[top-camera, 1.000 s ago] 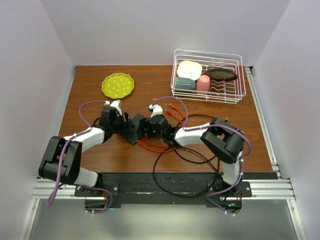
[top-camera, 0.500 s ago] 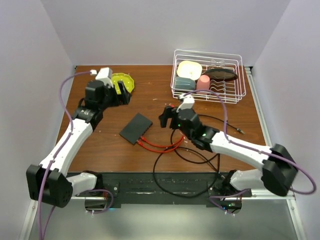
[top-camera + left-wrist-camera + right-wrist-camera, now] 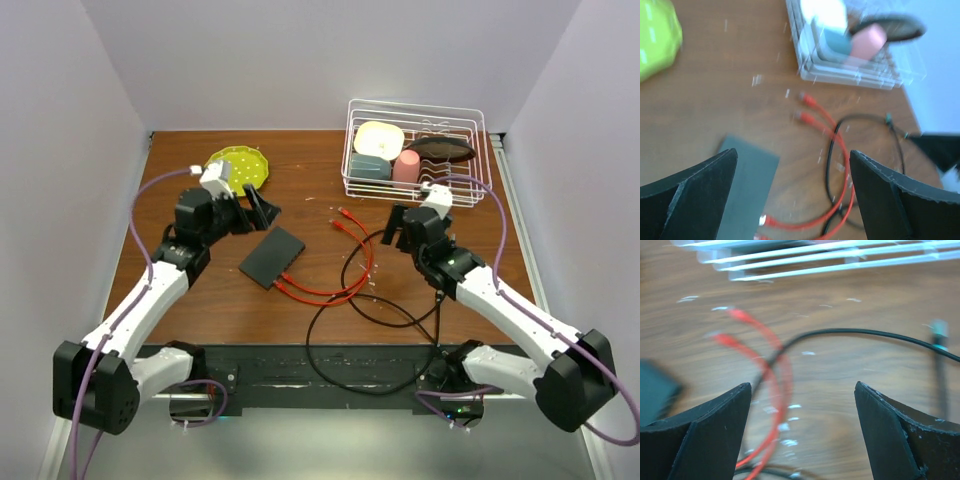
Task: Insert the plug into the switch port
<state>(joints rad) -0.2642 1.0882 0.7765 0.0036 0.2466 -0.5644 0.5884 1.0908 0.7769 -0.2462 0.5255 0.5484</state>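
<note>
I next need to move my right gripper over and down to the black cable below, toward the right in the wrist view, behind its teal end [image 3: 941,377], keeping that end clear.
The flat black switch [image 3: 272,256] lies left of centre on the table; its ports are too small to make out. Two red cables [image 3: 340,292] end at its near-right edge, their plugs [image 3: 765,220] against the box. Their other two red plugs [image 3: 343,216] lie loose on the wood, also seen as red plugs [image 3: 730,327] ahead of the right wrist. My left gripper [image 3: 258,210] hovers open high above the switch [image 3: 747,175], holding nothing. My right gripper [image 3: 394,228] hangs open to the right of the loose plugs, holding nothing.
A white wire dish rack [image 3: 470,185] with cups and bowls stands at the back right. A yellow-green plate [image 3: 237,168] sits at the back left. A black cable [image 3: 340,345] loops over the front centre, its end [image 3: 940,332] lying to the right.
Both grippers left the switch a second ago. The left arm has risen high above the switch, jaws wider. The right arm has drawn back to the right.
</note>
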